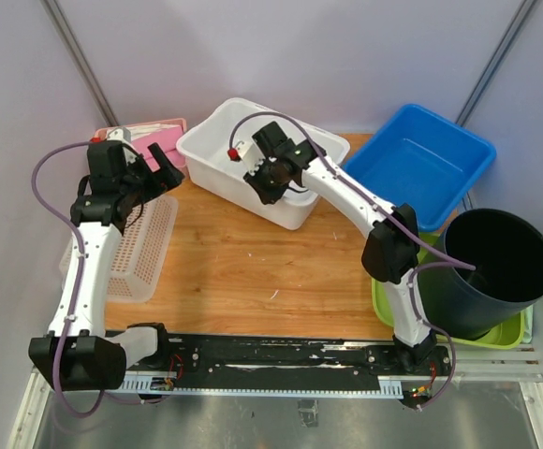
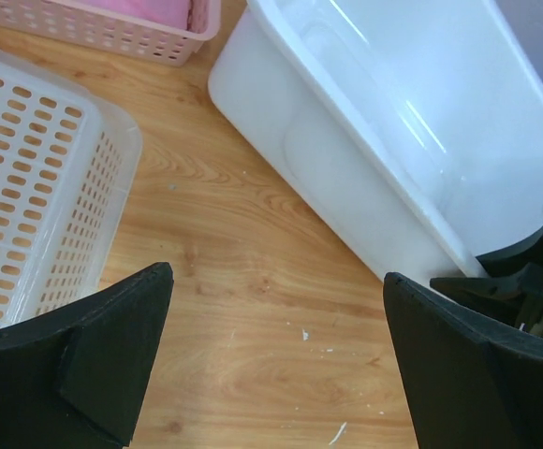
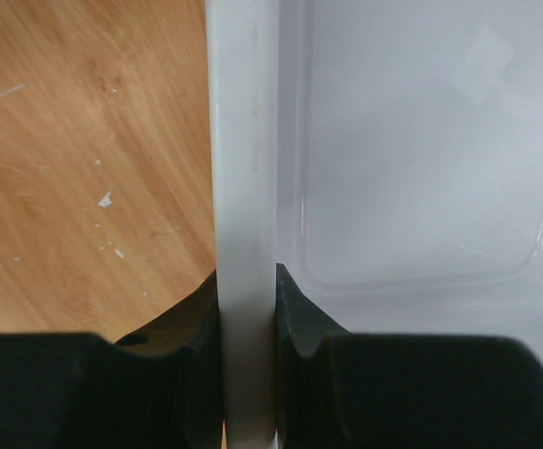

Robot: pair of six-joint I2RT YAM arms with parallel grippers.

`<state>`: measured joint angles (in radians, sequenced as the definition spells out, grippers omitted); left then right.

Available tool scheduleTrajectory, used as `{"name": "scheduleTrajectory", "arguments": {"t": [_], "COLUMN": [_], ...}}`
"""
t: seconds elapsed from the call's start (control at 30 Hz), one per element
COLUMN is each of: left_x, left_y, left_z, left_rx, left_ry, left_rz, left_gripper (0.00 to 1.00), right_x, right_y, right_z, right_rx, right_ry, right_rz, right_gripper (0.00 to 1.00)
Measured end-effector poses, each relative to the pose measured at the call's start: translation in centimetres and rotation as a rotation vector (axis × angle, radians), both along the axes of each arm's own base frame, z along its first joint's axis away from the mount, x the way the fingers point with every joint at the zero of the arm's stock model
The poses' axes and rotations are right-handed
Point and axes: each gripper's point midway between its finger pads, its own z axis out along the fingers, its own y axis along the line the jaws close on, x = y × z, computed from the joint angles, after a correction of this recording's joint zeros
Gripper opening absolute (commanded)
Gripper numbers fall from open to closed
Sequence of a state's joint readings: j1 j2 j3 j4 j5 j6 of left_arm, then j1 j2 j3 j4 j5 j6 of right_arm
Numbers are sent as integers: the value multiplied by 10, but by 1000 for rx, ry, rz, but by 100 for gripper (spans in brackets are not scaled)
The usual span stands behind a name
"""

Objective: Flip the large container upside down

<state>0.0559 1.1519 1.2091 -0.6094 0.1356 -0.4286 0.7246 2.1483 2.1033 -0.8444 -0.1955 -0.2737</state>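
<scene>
I should next use my right gripper to lift the tub (image 1: pixel 217 140) by its rim and turn it over. Then I should bring it down and back toward the green tray (image 1: pixel 384 297).
The large container is a white plastic tub (image 1: pixel 217 140) standing upright, mouth up, at the back middle of the wooden table. My right gripper (image 1: pixel 267 182) is shut on its near rim. In the right wrist view the fingers pinch the white rim (image 3: pixel 245 168) from both sides, one inside the tub and one outside, with the gripper (image 3: pixel 246 276) centred on it. My left gripper (image 1: pixel 164 164) hovers open just left of the tub. In the left wrist view its gripper (image 2: pixel 276 276) has only bare wood between the wide-apart fingers, and the tub's corner (image 2: pixel 346 178) lies ahead to the right.
A white perforated basket (image 1: pixel 140 253) lies under the left arm, with a pink basket (image 1: pixel 154 134) behind it. A blue bin (image 1: pixel 421 164) sits at the back right. A black bucket (image 1: pixel 496 267) stands in a green tray (image 1: pixel 388 304) at the right edge.
</scene>
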Motion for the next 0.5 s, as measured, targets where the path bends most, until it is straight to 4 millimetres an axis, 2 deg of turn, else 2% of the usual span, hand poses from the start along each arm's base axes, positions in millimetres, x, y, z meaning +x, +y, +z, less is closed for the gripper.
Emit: {"name": "scheduleTrajectory", "arguments": {"t": [0.07,0.13,0.2,0.33,0.43,0.5], "left_x": [-3,-6,-7,-8,-11,-14], "left_y": [-3,-6,-8,-13,-16,-17], "left_z": [6,14,26,62,91,106], "left_rx": [-10,-20,-29,-47,-52,-52], "left_ry": [-7,-17,-40,-113,-180,-215], "left_rz": [-12,-23,-33,-52,-66,-71], "left_gripper": [99,99,99,99,99,99], "right_x": [-6,-12,-19,-52,-69,-74], "right_y": [4,9,11,10,4,-2], "right_z": [18,45,78,156,213,241], "right_rx": [50,123,205,429,635,754], "right_ry": [19,24,16,70,117,143], "right_rz": [-20,-49,-70,-125,-165,-188], "right_gripper": [1,1,1,1,1,1]}}
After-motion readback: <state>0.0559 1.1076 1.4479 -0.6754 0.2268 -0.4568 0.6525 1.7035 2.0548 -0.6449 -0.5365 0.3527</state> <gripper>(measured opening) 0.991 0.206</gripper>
